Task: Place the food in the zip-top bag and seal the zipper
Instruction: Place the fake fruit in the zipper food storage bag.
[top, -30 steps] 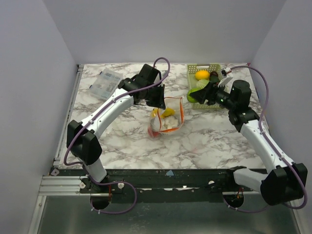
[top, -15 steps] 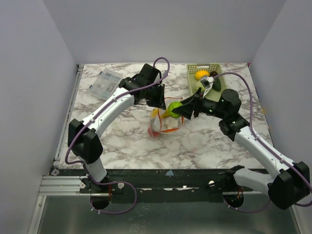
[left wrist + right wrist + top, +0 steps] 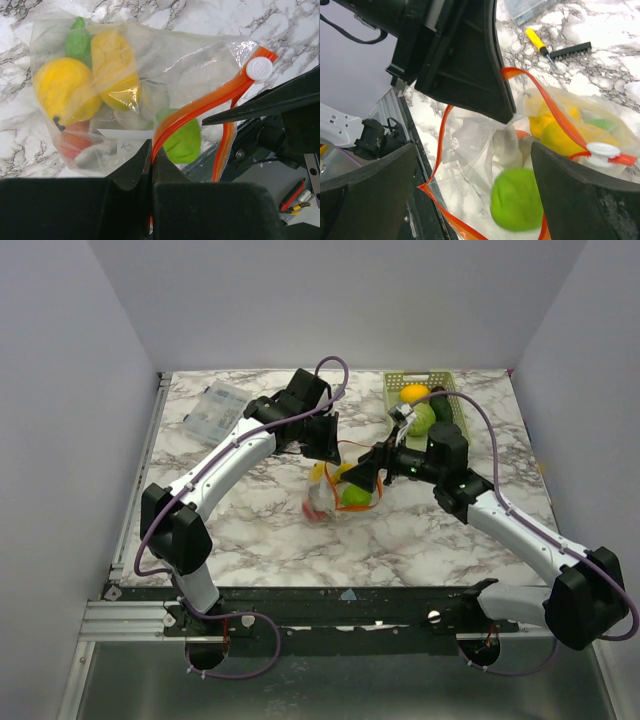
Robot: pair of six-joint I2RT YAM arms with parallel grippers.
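Observation:
The dark green piece is still in the basket, outward of my empty right gripper, so I should rise off the bag, reach over and come down around the piece.
The zip-top bag lies mid-table and holds yellow lemons, a red-orange fruit, a white piece and a green piece. My left gripper is shut on the orange-red zipper and holds the mouth up; its jaws pinch the strip. My right gripper is open and empty at the bag's mouth. A green round piece lies loose just inside the mouth, between the spread fingers. It also shows in the left wrist view. The white slider sits on the strip.
A pale green slotted basket at the back right holds a yellow-orange fruit and green pieces. A clear compartment box is at the back left. A yellow screwdriver and a black bit holder lie beyond the bag.
My right gripper carried the green round piece from the basket to the bag's mouth and opened. The piece now lies in the bag. The left gripper kept its hold.

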